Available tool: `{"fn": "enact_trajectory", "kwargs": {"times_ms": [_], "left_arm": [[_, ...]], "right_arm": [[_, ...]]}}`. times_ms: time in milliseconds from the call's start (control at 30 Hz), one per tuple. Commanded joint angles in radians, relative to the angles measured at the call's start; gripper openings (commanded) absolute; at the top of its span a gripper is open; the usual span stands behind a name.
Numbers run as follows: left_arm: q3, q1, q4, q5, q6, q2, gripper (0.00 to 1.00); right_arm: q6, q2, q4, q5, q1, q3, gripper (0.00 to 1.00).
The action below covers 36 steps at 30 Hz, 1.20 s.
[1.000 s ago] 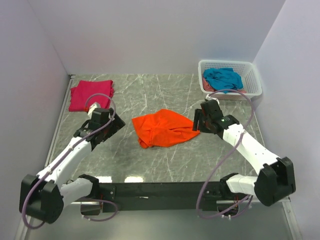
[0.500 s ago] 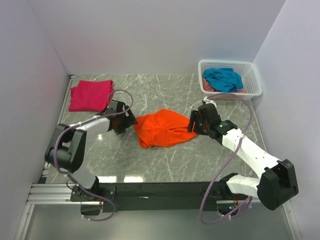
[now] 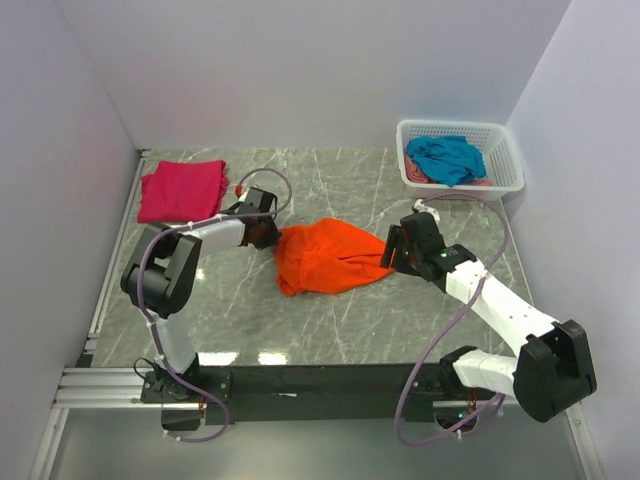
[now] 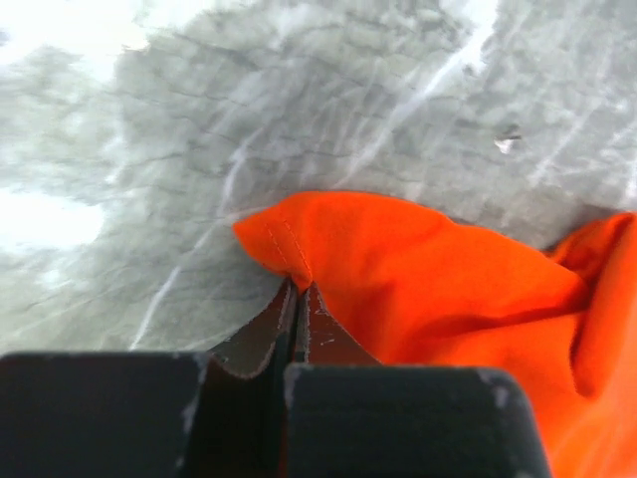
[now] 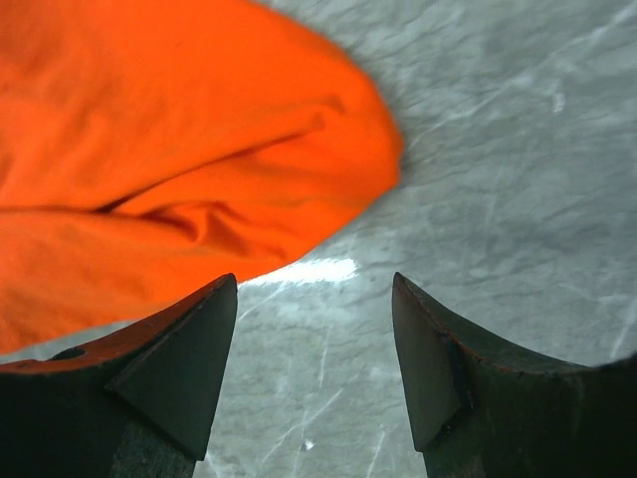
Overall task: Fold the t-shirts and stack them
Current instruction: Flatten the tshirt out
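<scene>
My right gripper has only bare table between its open fingers, so I will bring it down over the cloth's edge and onto the orange t-shirt's rounded tip.
A crumpled bright orange t-shirt lies in the middle of the marble table. My left gripper sits at its left edge, shut on a stitched corner of the orange cloth; the two fingers meet at the left gripper's tips. My right gripper stands open at the shirt's right edge. In the right wrist view the orange shirt lies just beyond the right gripper, with bare table between its fingers. A folded magenta-pink t-shirt rests at the back left. A teal-blue t-shirt lies bunched in the basket.
The white lattice basket stands in the back right corner, with a bit of pink cloth under the teal shirt. Walls close the table in at the back and on both sides. The black rail with the arm bases runs along the near edge.
My left arm swung right from beside the magenta shirt to the orange shirt's left edge and its jaws shut there. The right gripper edged closer to the shirt's right side.
</scene>
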Motion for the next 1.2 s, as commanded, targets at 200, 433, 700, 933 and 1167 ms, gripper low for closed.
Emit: {"fn": "enact_trajectory", "kwargs": {"times_ms": [200, 433, 700, 933, 1167], "left_arm": [[-0.051, -0.056, -0.04, -0.263, 0.041, -0.201, 0.01], [-0.129, -0.068, -0.002, -0.252, 0.049, -0.345, 0.01], [-0.143, -0.073, 0.012, -0.249, 0.066, -0.433, 0.01], [-0.065, -0.076, 0.004, -0.298, 0.11, -0.539, 0.01], [-0.027, -0.083, 0.061, -0.296, 0.172, -0.782, 0.01]], "right_arm": [[-0.003, 0.127, 0.086, -0.051, -0.118, 0.035, 0.68], [-0.004, 0.36, 0.109, -0.061, -0.135, 0.13, 0.59], [-0.009, 0.425, 0.159, -0.126, -0.134, 0.129, 0.14], [-0.081, 0.235, 0.179, -0.094, -0.134, 0.139, 0.0], [-0.209, -0.029, 0.113, -0.11, -0.128, 0.253, 0.0]]}}
